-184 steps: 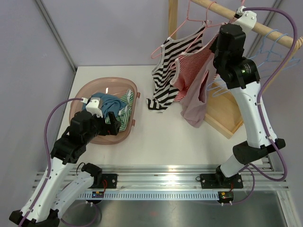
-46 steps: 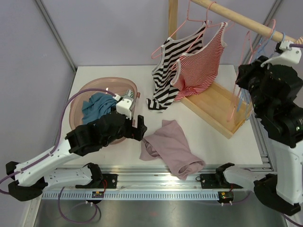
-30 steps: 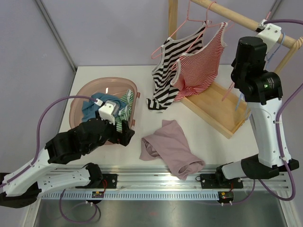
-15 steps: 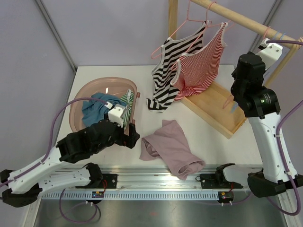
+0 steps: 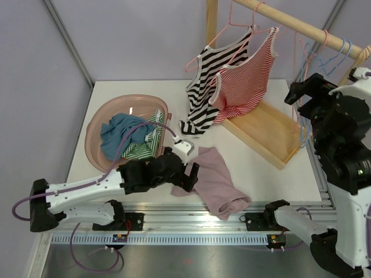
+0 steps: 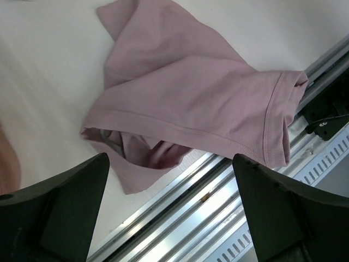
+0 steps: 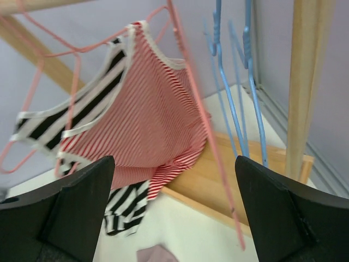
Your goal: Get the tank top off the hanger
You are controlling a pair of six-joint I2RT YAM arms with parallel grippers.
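Observation:
My left gripper needs to drop toward the right in the top view onto the tank top's mauve fabric between its stitched hems, since the tank top lies off any hanger.
The mauve tank top (image 5: pixel 214 182) lies crumpled on the white table near its front edge, off any hanger; the left wrist view shows it (image 6: pixel 185 98) from above. My left gripper (image 5: pixel 190 174) hovers over its left edge, open and empty (image 6: pixel 172 218). My right gripper (image 5: pixel 295 92) stands open and empty (image 7: pixel 174 218) at the right, near the rack. In front of it an empty pink hanger (image 7: pixel 207 142) hangs from the rod (image 5: pixel 290 23).
A black-and-white striped top (image 5: pixel 203 87) and a red-striped top (image 5: pixel 243 81) hang on pink hangers. Blue hangers (image 5: pixel 339 52) hang further right. The rack's wooden base (image 5: pixel 272 133) lies on the table. A pink basin (image 5: pixel 95 124) of clothes sits at the left.
My right gripper has opened and dropped back from the rod to the right. The left arm swung from the basin rightward over the mauve tank top.

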